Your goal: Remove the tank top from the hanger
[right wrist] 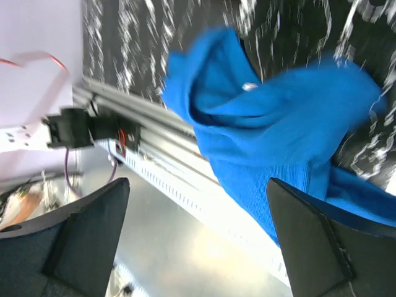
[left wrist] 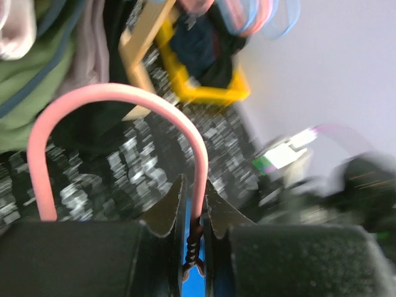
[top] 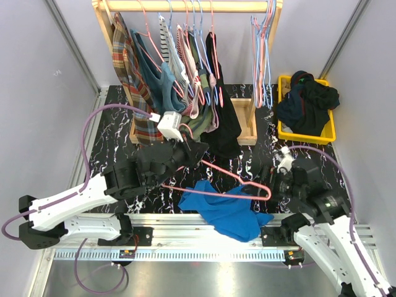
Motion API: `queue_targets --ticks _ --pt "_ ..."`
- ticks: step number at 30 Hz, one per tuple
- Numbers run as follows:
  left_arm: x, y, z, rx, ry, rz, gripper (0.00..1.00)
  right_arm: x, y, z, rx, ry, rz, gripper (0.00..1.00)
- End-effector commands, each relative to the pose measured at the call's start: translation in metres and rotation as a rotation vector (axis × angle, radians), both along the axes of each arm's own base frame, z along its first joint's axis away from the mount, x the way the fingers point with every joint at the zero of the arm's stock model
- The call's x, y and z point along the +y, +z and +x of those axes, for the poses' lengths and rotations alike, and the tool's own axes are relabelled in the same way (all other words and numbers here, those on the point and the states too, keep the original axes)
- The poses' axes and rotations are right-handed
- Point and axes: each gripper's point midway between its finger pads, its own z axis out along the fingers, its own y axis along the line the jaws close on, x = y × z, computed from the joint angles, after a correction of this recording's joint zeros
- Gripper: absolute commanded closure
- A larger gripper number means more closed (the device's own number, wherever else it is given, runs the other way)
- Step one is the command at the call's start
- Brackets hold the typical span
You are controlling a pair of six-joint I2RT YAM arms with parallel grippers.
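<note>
The hanger's bent end lies nearer the base and to its left in the top view, so next my right gripper will move back and sideways onto that end.
A pink wire hanger (top: 238, 179) hangs tilted over the table's front, its hook (left wrist: 117, 99) arching up in the left wrist view. My left gripper (top: 190, 152) (left wrist: 197, 207) is shut on the hook's neck, just above the twisted wire. The blue tank top (top: 230, 210) (right wrist: 272, 124) lies crumpled at the table's front edge, draped onto the metal rail. The hanger's lower bar crosses its upper part; whether a strap is on the hanger I cannot tell. My right gripper (top: 270, 179) (right wrist: 198, 238) hovers open next to the hanger's right end, above the top, with nothing between its fingers.
A wooden clothes rack (top: 247, 124) at the back carries several garments (top: 173, 80) and several bare hangers (top: 263, 55). A yellow bin (top: 306, 135) of dark clothes stands at the back right. An aluminium rail (top: 173, 226) runs along the near edge.
</note>
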Motion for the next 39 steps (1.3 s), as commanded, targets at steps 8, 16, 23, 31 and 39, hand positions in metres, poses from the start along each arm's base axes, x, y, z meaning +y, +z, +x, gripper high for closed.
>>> queue_targets --ticks 8,16,23,31,39 --pt "0.048 -0.086 -0.033 0.103 -0.162 0.471 1.00 -0.043 0.094 0.006 -0.264 -0.116 -0.167 0.00" --pt "0.040 -0.090 -0.017 0.117 -0.164 0.481 1.00 0.018 0.107 -0.059 -0.277 0.407 0.169 0.03" --pt "0.012 -0.095 -0.012 0.136 -0.237 0.495 1.00 0.020 0.112 -0.076 -0.281 0.514 0.205 0.04" --pt "-0.004 -0.083 -0.006 0.131 -0.277 0.445 1.00 0.027 0.083 -0.070 -0.193 0.542 0.202 0.08" --pt "-0.022 -0.069 0.020 0.104 -0.224 0.506 1.00 0.038 0.076 -0.067 -0.155 0.614 0.145 0.11"
